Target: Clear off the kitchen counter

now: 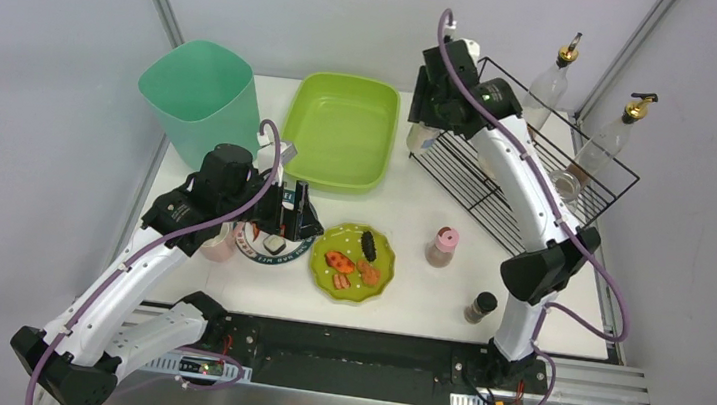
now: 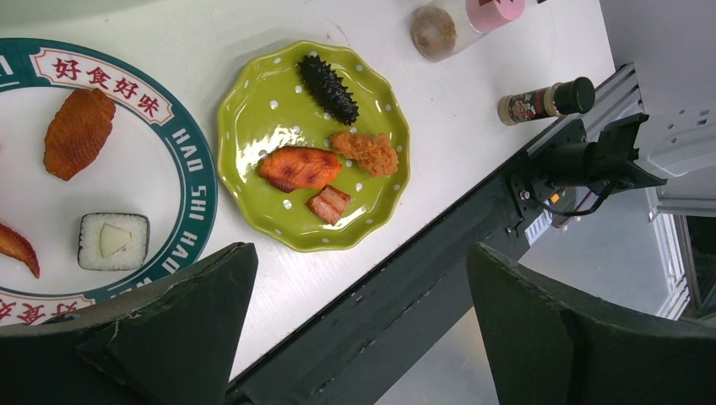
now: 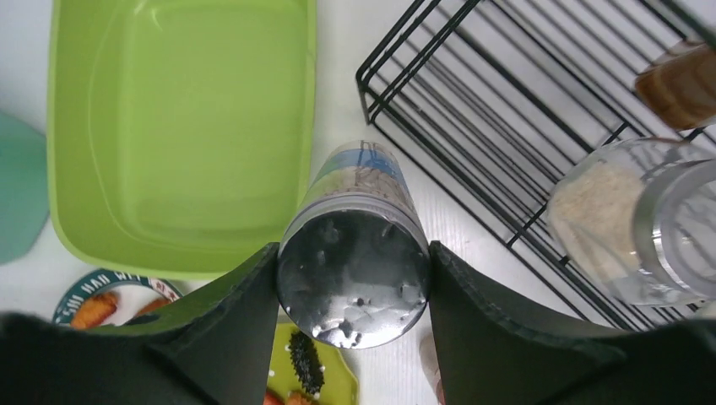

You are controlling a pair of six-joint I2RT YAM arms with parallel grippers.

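The robot will next move its right gripper over the rack's bare wires and let go of the metal-lidded jar there, since those wires lie to the gripper's right in the top view.
The white kitchen counter [image 1: 406, 288] carries a green dotted plate [image 1: 353, 262] [image 2: 312, 143] of food pieces. Left of it is a white plate with a teal rim [image 1: 254, 250] [image 2: 190, 169], also holding food. A pink-lidded jar [image 1: 442, 247] [image 2: 460, 21] and a black-capped spice bottle [image 1: 480, 307] [image 2: 545, 99] stand nearby. My left gripper [image 1: 291, 218] [image 2: 363, 253] hangs open above the teal-rimmed plate, nothing between its fingers. My right gripper [image 1: 425, 134] [image 3: 353, 278] is shut on a clear shaker jar with a silver lid [image 3: 359, 253], held between the tub and the rack.
A lime-green tub [image 1: 342, 130] [image 3: 177, 126] and a teal bin [image 1: 203, 96] stand at the back. At the right is a black wire rack [image 1: 529, 170] [image 3: 507, 101] holding a glass jar [image 3: 625, 219]. Two pump bottles [image 1: 553, 82] stand behind the rack. A pink cup [image 1: 219, 243] sits under my left arm.
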